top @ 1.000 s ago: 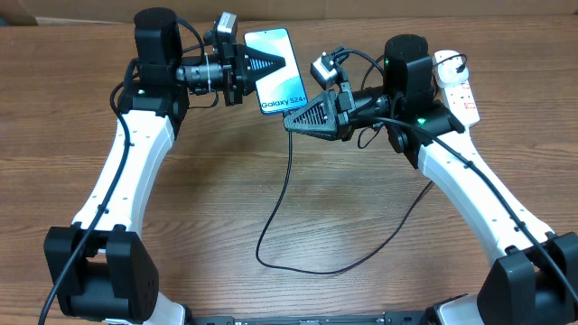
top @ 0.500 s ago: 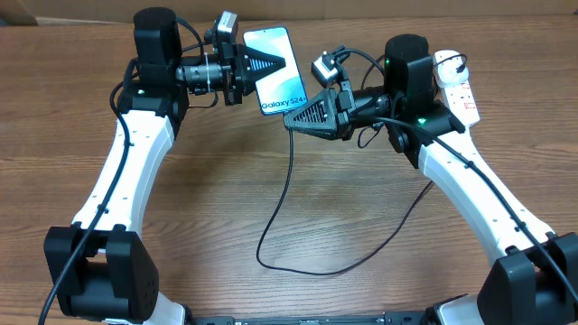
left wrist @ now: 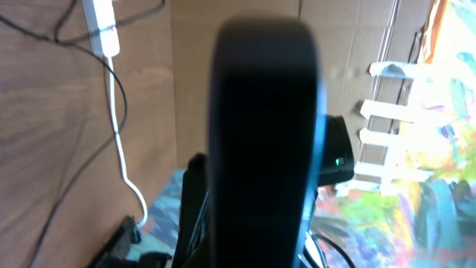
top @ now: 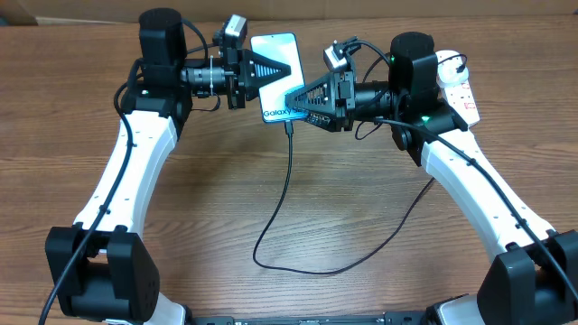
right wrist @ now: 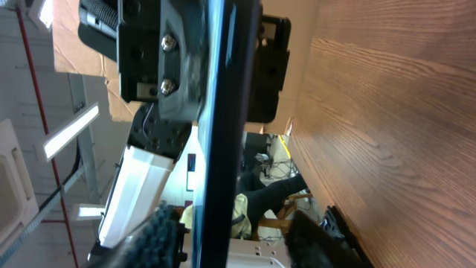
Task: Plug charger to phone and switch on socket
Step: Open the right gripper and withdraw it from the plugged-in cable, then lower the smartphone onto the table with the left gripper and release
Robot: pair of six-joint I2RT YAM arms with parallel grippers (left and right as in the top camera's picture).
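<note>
My left gripper will next lower the phone onto the bare wood below with its screen up and let go of it, as the charger's connector meets the phone's lower edge.
The phone (top: 274,68), with its light-blue screen facing up, is held above the table at the back centre by my left gripper (top: 284,68), which is shut on its left side. In the left wrist view the phone (left wrist: 264,141) is a broad dark shape filling the middle. My right gripper (top: 289,96) sits over the phone's lower right corner. Its fingers (right wrist: 160,237) stand open on either side of the phone's thin edge (right wrist: 223,141) without touching it. The charger (top: 287,171) hangs from the phone's lower short edge, its black connector (top: 289,127) against that edge. The socket (top: 457,87) lies at the back right.
The black cable loops down to the table's front centre (top: 271,264) and runs back right under the right arm (top: 470,181). The socket's thick white cord (left wrist: 115,112) trails across the wood in the left wrist view. Cardboard (top: 506,9) borders the table's far edge.
The right gripper has opened and let go at the connector, and has swung up against the phone's lower corner. The left gripper and phone have shifted slightly to the right.
</note>
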